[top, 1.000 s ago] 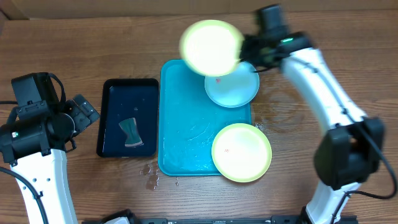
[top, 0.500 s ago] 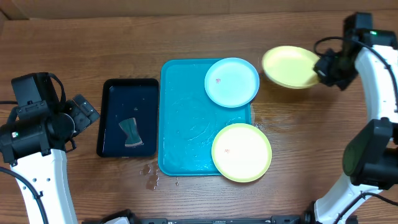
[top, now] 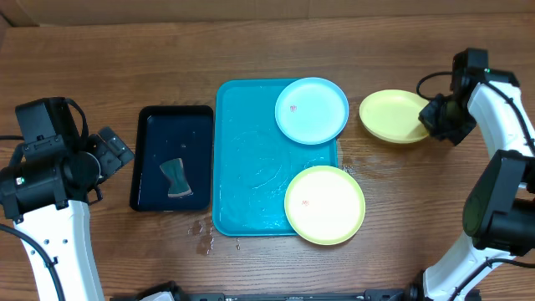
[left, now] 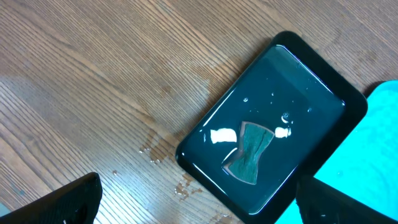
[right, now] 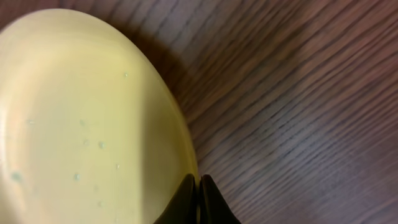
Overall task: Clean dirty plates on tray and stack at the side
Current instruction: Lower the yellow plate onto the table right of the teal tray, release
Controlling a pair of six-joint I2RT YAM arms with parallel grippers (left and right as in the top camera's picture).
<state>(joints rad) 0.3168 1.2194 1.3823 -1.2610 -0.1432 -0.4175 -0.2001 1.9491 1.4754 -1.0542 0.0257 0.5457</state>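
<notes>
The wood beside the turquoise tray is bare below the plate toward the left in the overhead view, so I will lower my right gripper that way and release the plate.
The turquoise tray [top: 247, 167] lies mid-table. On it sit a light blue plate [top: 311, 109] at the far right corner and a pale yellow-green plate [top: 324, 204] at the near right corner, both with small red specks. A second pale yellow-green plate [top: 393, 116] is held tilted just over the wood to the right of the tray; it fills the left half of the right wrist view [right: 81, 118], beaded with water drops. My right gripper [top: 432, 117] is shut on its right rim [right: 198, 190]. My left gripper [left: 199, 205] is open and empty, above the wood beside the black tray.
A black rectangular tray [top: 173, 157] left of the turquoise tray holds water and a small grey-green sponge [top: 175, 177]; it also shows in the left wrist view [left: 273, 124]. Water drops lie on the wood by the trays' front edges [top: 203, 237].
My right gripper has carried the yellow-green plate from above the tray's far edge rightward and down to the wood right of the tray. The left arm has not moved.
</notes>
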